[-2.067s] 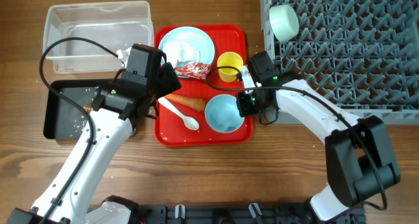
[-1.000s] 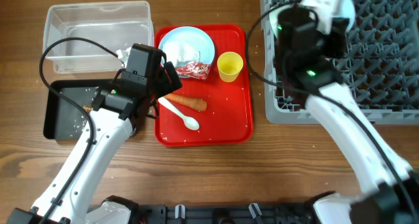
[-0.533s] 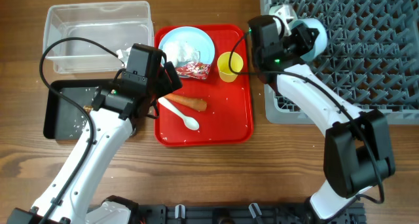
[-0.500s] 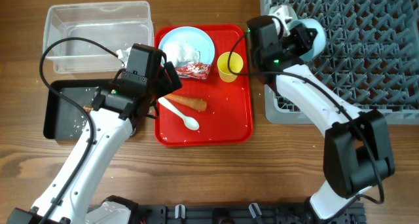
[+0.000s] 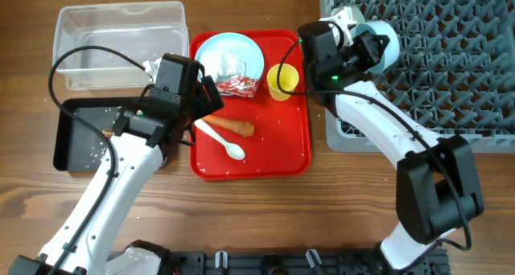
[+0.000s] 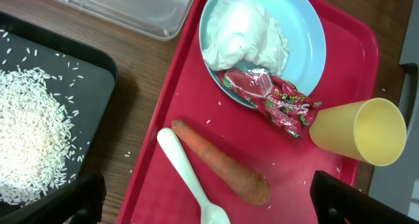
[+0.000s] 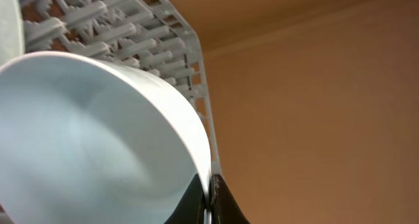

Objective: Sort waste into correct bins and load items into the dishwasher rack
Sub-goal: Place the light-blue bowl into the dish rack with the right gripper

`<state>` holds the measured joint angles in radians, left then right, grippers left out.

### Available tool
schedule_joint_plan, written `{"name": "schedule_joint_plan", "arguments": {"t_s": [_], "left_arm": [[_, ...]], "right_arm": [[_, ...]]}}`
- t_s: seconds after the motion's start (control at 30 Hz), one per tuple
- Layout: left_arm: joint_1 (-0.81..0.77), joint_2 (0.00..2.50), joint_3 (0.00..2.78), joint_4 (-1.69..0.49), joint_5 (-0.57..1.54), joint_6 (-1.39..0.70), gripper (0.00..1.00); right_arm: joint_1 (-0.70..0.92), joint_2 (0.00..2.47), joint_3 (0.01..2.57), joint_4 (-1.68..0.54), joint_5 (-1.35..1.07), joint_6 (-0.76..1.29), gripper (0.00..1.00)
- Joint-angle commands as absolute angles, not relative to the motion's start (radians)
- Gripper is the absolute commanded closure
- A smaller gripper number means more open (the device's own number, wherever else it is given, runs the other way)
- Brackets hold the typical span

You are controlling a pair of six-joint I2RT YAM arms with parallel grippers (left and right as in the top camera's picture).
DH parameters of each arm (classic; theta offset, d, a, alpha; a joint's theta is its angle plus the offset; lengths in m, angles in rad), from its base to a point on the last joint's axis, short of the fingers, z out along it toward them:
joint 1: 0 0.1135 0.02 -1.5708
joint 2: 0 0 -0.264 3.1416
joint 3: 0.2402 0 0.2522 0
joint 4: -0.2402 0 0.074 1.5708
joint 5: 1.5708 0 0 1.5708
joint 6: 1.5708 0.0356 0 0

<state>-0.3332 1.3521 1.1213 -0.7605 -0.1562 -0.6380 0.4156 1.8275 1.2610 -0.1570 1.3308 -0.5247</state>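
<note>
Next, my right gripper draws back and lowers its bowl onto the empty rack wires, free of the other bowl, before it releases its bowl's rim.
My right gripper point(image 7: 208, 199) is shut on the rim of a pale blue bowl point(image 7: 98, 139), held on edge over the left side of the grey rack point(image 5: 451, 74), well back from its front corner. Another bowl point(image 5: 346, 14) shows partly behind my arm. My left gripper point(image 6: 209, 207) is open above the red serving tray point(image 5: 282, 146), over the white spoon point(image 6: 186, 171) and the carrot point(image 6: 222, 168). The blue plate point(image 6: 308, 47) holds the tissue point(image 6: 245, 34); the red wrapper point(image 6: 275, 96) lies across its rim. The yellow cup point(image 6: 357, 132) stands upright.
The clear tub point(image 5: 121, 42) stands at the back left. The black tray point(image 5: 84, 138) in front of it holds a heap of rice point(image 6: 29, 139). Loose grains lie on the red tray. The left arm's cable loops over the tub.
My right arm lifted a bowl off the red tray and carried it up to the rack's left side, well back from the front corner, then edged slightly left. The left arm has not moved.
</note>
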Motion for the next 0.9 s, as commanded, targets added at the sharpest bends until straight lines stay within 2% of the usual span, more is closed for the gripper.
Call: {"name": "schedule_joint_plan", "arguments": {"t_s": [0.0, 0.23, 0.5, 0.53, 0.6, 0.63, 0.67, 0.87], "left_arm": [[-0.327, 1.358, 1.128, -0.761, -0.162, -0.644, 0.0], [-0.327, 1.358, 1.128, -0.761, -0.162, -0.644, 0.0], [-0.327, 1.358, 1.128, -0.761, -0.162, -0.644, 0.0], [-0.327, 1.358, 1.128, -0.761, -0.162, -0.644, 0.0], [-0.327, 1.358, 1.128, -0.761, -0.162, -0.644, 0.0], [-0.327, 1.358, 1.128, -0.761, -0.162, -0.644, 0.0], [-0.327, 1.358, 1.128, -0.761, -0.162, -0.644, 0.0], [-0.327, 1.358, 1.128, -0.761, -0.162, -0.644, 0.0]], "right_arm": [[0.418, 1.842, 1.254, -0.201, 1.392, -0.486, 0.96], [0.427, 1.842, 1.252, -0.403, 1.354, -0.317, 0.96], [0.494, 1.842, 1.251, -0.421, 1.232, -0.311, 0.95], [0.5, 1.842, 1.251, -0.427, 1.232, -0.311, 0.89], [0.505, 1.842, 1.251, -0.432, 1.232, -0.311, 0.61], [0.507, 1.842, 1.251, -0.432, 1.232, -0.311, 0.34], [0.508, 1.842, 1.251, -0.432, 1.232, -0.311, 0.0], [0.508, 1.842, 1.251, -0.432, 1.232, -0.311, 0.0]]}}
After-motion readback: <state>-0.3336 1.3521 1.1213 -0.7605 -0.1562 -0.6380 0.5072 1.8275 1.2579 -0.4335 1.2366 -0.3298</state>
